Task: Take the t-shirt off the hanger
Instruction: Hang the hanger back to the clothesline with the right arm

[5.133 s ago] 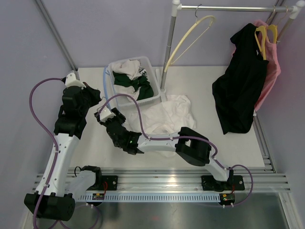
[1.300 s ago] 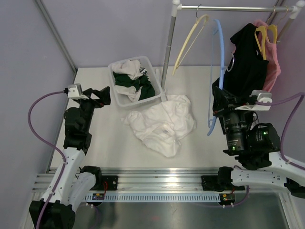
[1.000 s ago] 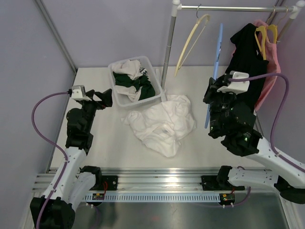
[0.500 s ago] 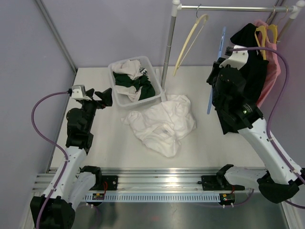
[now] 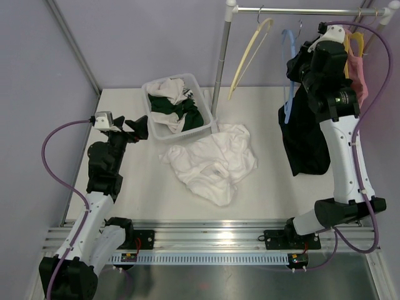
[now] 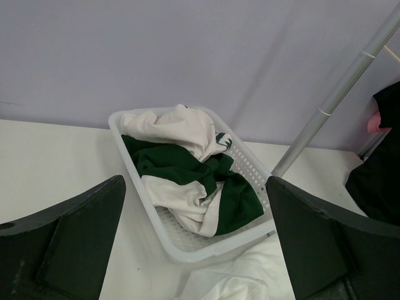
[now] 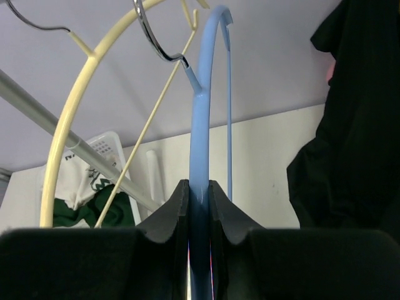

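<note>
My right gripper holds the blue hanger, and the blue hanger's hook is still short of the bar. It needs to move outward next toward the bare part of the bar beside the cream hanger and let go.
A white t-shirt [image 5: 215, 156] lies crumpled on the table, off any hanger; its edge shows in the left wrist view [image 6: 232, 287]. My right gripper [image 5: 296, 64] [image 7: 199, 187] is raised high at the back right, shut on the bare blue hanger [image 5: 287, 69] [image 7: 201, 125]. The hanger's metal hook [image 7: 156, 44] sits close under the rail [image 5: 300, 10]; I cannot tell if it rests on it. At the left, my left gripper [image 5: 139, 125] [image 6: 195, 181] stands open and holds nothing, facing the basket.
A white basket [image 5: 153, 128] [image 6: 187, 253] holds green and white clothes. A bare cream hanger [image 5: 247, 56] hangs by the upright pole [image 5: 220, 62]. A black garment [image 5: 312, 119] and a pink one [image 5: 359, 81] hang on yellow hangers at the right.
My right arm has risen and stretched toward the rail, carrying the blue hanger up beside the cream one. The left arm and the white t-shirt have stayed still.
</note>
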You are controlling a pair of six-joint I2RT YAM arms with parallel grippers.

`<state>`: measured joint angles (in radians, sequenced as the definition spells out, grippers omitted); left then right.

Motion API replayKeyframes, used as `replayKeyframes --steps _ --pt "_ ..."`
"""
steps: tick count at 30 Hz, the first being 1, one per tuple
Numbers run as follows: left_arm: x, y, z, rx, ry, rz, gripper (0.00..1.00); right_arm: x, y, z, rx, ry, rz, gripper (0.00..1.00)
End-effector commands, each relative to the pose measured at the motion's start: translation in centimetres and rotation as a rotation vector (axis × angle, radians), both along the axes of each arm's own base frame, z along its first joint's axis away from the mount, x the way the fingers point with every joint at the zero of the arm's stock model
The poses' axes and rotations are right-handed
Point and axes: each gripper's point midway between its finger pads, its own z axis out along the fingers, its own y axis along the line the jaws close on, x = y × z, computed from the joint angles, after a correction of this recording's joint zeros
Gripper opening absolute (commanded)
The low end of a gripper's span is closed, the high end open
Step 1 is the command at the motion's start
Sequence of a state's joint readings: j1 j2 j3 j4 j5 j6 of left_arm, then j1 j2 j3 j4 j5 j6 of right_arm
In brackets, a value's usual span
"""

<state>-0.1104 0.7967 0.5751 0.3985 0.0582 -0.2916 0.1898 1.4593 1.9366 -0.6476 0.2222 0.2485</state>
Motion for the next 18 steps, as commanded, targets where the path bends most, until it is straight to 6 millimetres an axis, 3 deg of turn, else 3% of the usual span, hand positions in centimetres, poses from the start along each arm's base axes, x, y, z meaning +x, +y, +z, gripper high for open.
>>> replayKeyframes --steps 1,12,18 --pt "-0.2 -0.6 1.5 0.006 -0.064 -0.025 0.99 0.6 1.6 3.2 0.044 -0.053 0.131 0.0" --pt "0.1 -1.3 1.0 0.012 -0.047 -0.054 0.99 5.3 3.1 2.9 0.07 -0.043 0.209 0.0" --pt "0.0 -1.4 1.0 0.017 -0.048 -0.056 0.99 5.6 3.5 3.4 0.081 -0.063 0.228 0.0"
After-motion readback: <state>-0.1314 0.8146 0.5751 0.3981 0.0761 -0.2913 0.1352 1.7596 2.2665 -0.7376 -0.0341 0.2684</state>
